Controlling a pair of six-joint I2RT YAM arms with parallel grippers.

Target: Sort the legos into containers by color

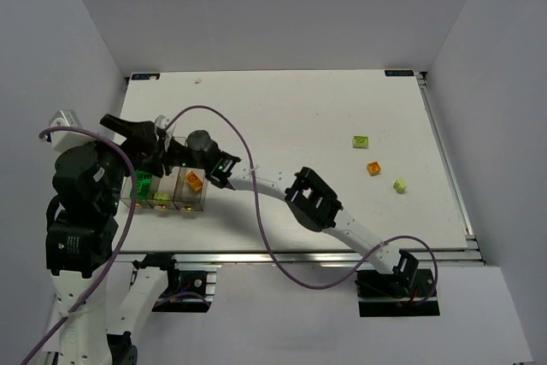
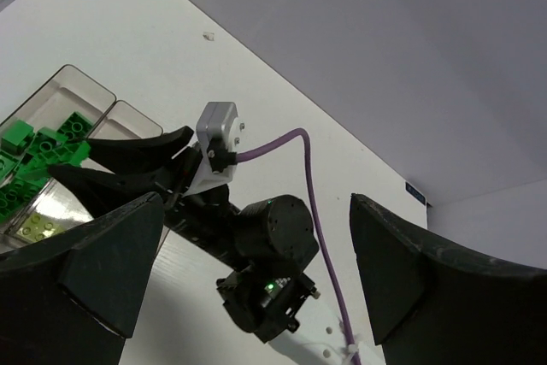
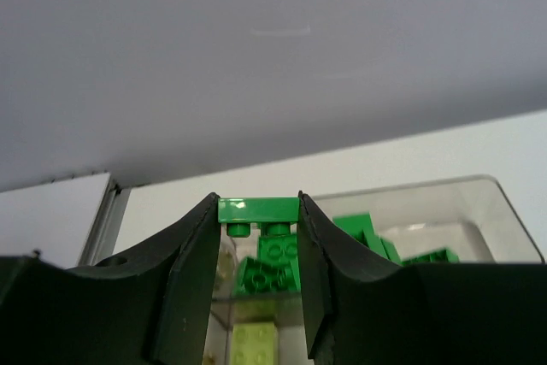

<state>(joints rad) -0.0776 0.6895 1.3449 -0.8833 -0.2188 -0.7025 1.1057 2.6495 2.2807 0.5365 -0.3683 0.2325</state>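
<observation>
My right gripper holds the dark green brick and needs to lower it a little and tip the fingers down over the end bin [image 1: 143, 184] [image 3: 363, 241].
My right gripper [image 3: 256, 204] is shut on a dark green brick [image 3: 258, 209], held studs-down at the fingertips above the end bin of the clear containers [image 3: 479, 182]. That bin holds several dark green bricks [image 3: 278, 262]. A pale yellow-green brick [image 3: 254, 344] lies in the bin beside it. In the top view the containers [image 1: 182, 208] sit at the near left, with an orange brick [image 1: 194, 181] in the right bin. My left gripper [image 2: 256, 203] is open wide and empty, hovering over the right arm's wrist. Three loose bricks lie at the right: yellow-green [image 1: 361, 140], orange [image 1: 373, 168], yellow-green [image 1: 399, 185].
The right arm [image 1: 316, 201] stretches across the table from its base at the near right to the bins. Its purple cable [image 1: 256, 211] loops above the table. The left arm [image 1: 85, 185] crowds the near left corner. White walls enclose the table.
</observation>
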